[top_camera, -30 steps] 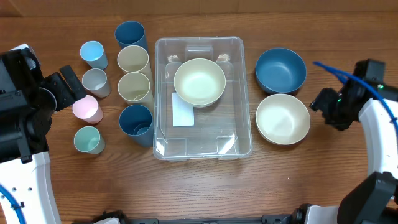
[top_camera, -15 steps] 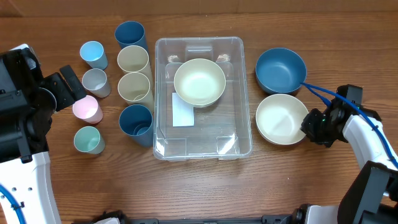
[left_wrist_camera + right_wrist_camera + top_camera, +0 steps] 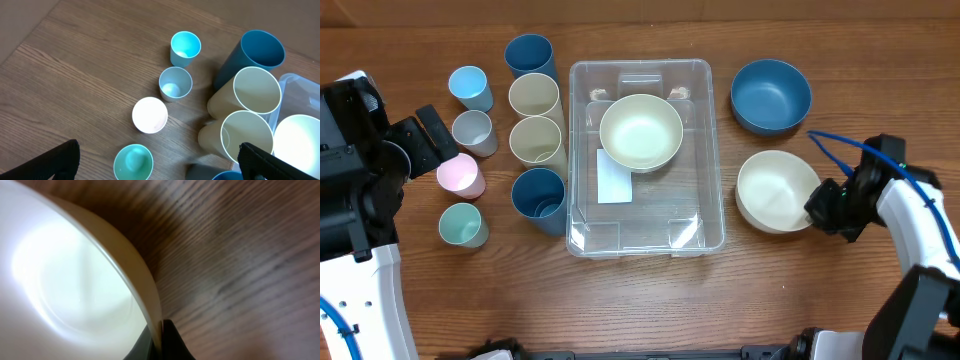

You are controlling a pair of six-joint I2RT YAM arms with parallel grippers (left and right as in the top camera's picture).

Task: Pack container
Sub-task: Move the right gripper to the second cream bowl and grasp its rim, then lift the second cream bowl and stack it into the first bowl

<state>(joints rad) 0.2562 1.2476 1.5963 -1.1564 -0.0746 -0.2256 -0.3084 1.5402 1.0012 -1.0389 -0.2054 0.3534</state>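
The container's cream bowl (image 3: 641, 132) is empty. Next I need to lift my right gripper, move it to the left in the overhead view and lower it to release into the bowl.
The container (image 3: 713, 150) is a large clear bin at the table's middle, with a white label (image 3: 613, 178) on its base and a cream bowl (image 3: 641, 131) inside. To its right lies a second cream bowl (image 3: 775, 190) (image 3: 75, 280). My right gripper (image 3: 823, 205) (image 3: 161, 337) is shut on that bowl's right rim, one finger inside and one outside. A blue bowl (image 3: 771, 96) sits behind it. My left gripper (image 3: 432, 142) (image 3: 157, 162) hangs open above the small cups at the left, holding nothing.
Left of the container stand two blue (image 3: 529, 56) (image 3: 539, 196) and two cream tall cups (image 3: 534, 96) (image 3: 537, 140). Further left are small light blue (image 3: 469, 87), grey (image 3: 473, 131), pink (image 3: 460, 176) and teal cups (image 3: 461, 225) (image 3: 133, 161).
My right gripper moved left to the second cream bowl and closed on its rim. The bowl has shifted slightly. The left arm has not moved.
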